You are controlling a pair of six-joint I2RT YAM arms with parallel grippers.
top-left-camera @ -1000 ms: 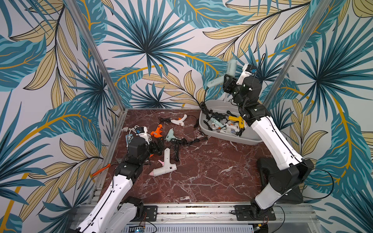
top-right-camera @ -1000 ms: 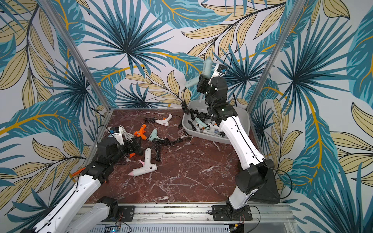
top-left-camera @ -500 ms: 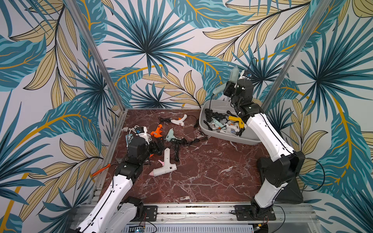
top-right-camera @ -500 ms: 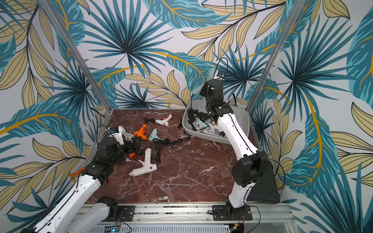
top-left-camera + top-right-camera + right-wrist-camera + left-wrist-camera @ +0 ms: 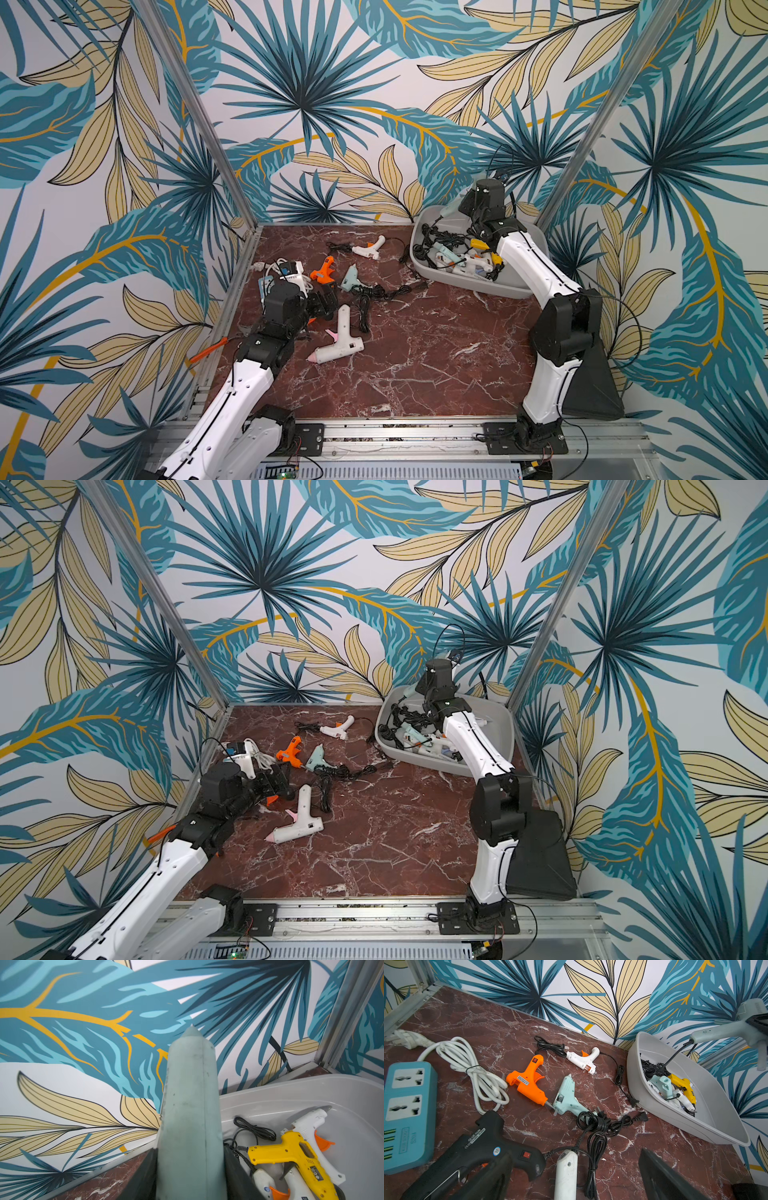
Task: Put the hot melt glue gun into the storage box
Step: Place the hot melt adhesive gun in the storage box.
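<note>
The held gun hangs above the storage box's rim. My right gripper lowers into the storage box (image 5: 511, 286) next, onto the black cords by the yellow gun (image 5: 455, 237), and releases.
My right gripper (image 5: 190, 1167) is shut on a pale green hot melt glue gun (image 5: 190, 1105), with a black finger on each side of its body. In a top view the held gun (image 5: 451, 211) hangs just above the far left corner of the light grey storage box (image 5: 511, 286). Its nose points over the rim toward the wall. In the left wrist view its black cord drops into the box (image 5: 675, 1122). Several glue guns and cords lie inside. My left gripper (image 5: 571, 1184) stands open low at the table's left, over a white gun's handle.
Loose on the marble lie an orange gun (image 5: 323, 270), a pale green gun (image 5: 351, 279), a small white gun (image 5: 368, 249), a large white gun (image 5: 338, 345) and a black gun (image 5: 477, 1153). Black cords tangle mid-table. A blue power strip (image 5: 406, 1113) sits at the left edge.
The right arm has come down with the pale green gun, from high over the box to just above its far rim. The left arm has not moved.
</note>
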